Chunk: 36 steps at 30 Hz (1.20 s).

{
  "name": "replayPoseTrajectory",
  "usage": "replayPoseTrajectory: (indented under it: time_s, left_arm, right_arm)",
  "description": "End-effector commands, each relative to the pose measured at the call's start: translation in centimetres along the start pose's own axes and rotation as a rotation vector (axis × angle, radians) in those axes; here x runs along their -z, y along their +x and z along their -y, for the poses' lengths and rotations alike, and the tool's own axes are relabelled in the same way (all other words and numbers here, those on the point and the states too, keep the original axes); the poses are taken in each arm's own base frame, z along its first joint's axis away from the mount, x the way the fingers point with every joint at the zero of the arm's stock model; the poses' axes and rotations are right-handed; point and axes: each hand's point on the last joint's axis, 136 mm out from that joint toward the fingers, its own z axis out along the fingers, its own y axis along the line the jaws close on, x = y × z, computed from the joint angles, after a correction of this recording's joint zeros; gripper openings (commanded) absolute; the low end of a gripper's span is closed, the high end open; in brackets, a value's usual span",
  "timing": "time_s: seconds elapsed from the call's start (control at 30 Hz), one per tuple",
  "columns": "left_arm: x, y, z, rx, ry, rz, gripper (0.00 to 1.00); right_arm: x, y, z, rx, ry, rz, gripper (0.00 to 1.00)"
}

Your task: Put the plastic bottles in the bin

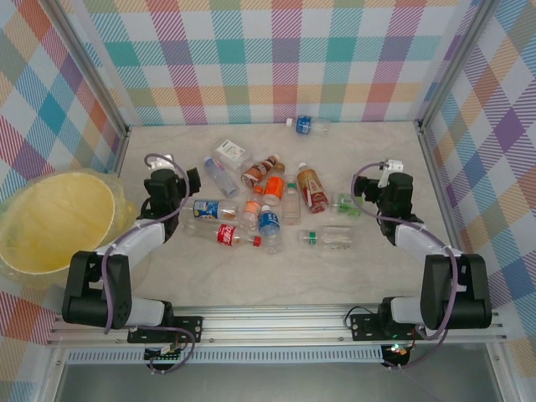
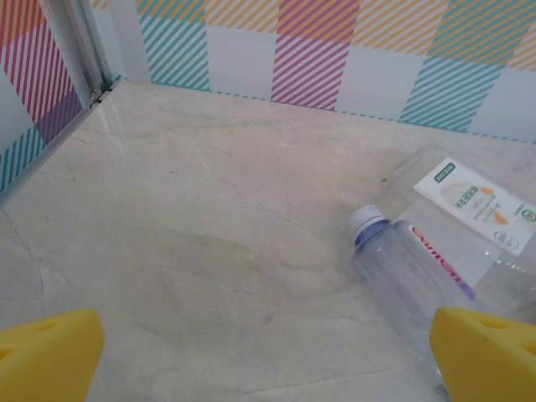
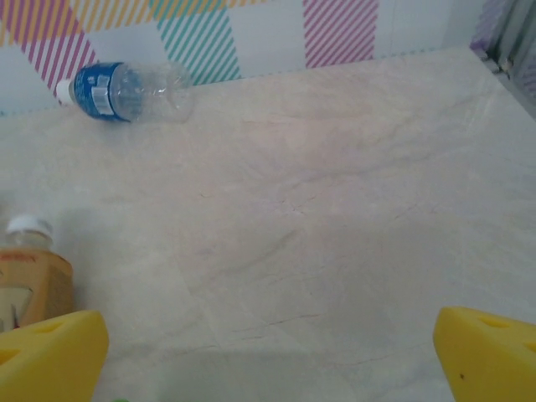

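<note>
The clear bottle lies at the heap's edge, so the right gripper will swing toward the heap, tilt downward and come down over the bottle's green label.
Several plastic bottles lie in a heap mid-table, among them a red-labelled one, a blue-labelled one and an orange-brown one. One more blue-labelled bottle rests alone by the back wall, also in the right wrist view. The pale yellow bin stands off the table's left side. My left gripper hovers open just left of the heap, a clear white-capped bottle beside its right finger. My right gripper is open right of the heap, over bare table.
Checked walls enclose the table on three sides, with metal posts at the back corners. A brown white-capped bottle lies close to my right gripper's left finger. Bare marble-look surface stretches from the heap to the back wall and along the front edge.
</note>
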Motion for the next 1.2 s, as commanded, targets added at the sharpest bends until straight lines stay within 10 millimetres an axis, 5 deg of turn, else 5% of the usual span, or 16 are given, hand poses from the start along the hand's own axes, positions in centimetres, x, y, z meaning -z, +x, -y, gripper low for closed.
replayPoseTrajectory:
  time_s: [0.0, 0.2, 0.43, 0.6, 0.8, 1.17]
  left_arm:
    - [0.9, 1.3, 0.2, 0.050, -0.049, -0.138, 1.00]
    - [2.9, 2.5, 1.6, 0.267, -0.040, -0.270, 1.00]
    - [5.0, 4.7, 3.7, 0.449, 0.039, -0.456, 1.00]
    - [6.0, 5.5, 4.0, 0.487, 0.052, -0.501, 1.00]
    - [7.0, 5.3, 3.8, 0.536, 0.068, -0.478, 1.00]
    - [6.9, 4.2, 2.3, 0.622, -0.002, -0.385, 1.00]
  right_arm:
    - [0.7, 3.1, 0.2, -0.158, 0.035, -0.227, 1.00]
    - [1.5, 4.8, -4.5, 0.031, -0.257, -0.428, 1.00]
    - [1.9, 4.6, -6.9, 0.384, -0.485, -0.515, 1.00]
    - [2.0, 4.5, -7.8, 0.548, -0.565, -0.586, 1.00]
    - [1.7, 6.7, -7.5, 0.786, -0.597, -0.702, 1.00]
    - [-3.0, 10.0, -6.7, 1.048, -0.540, -0.766, 0.95]
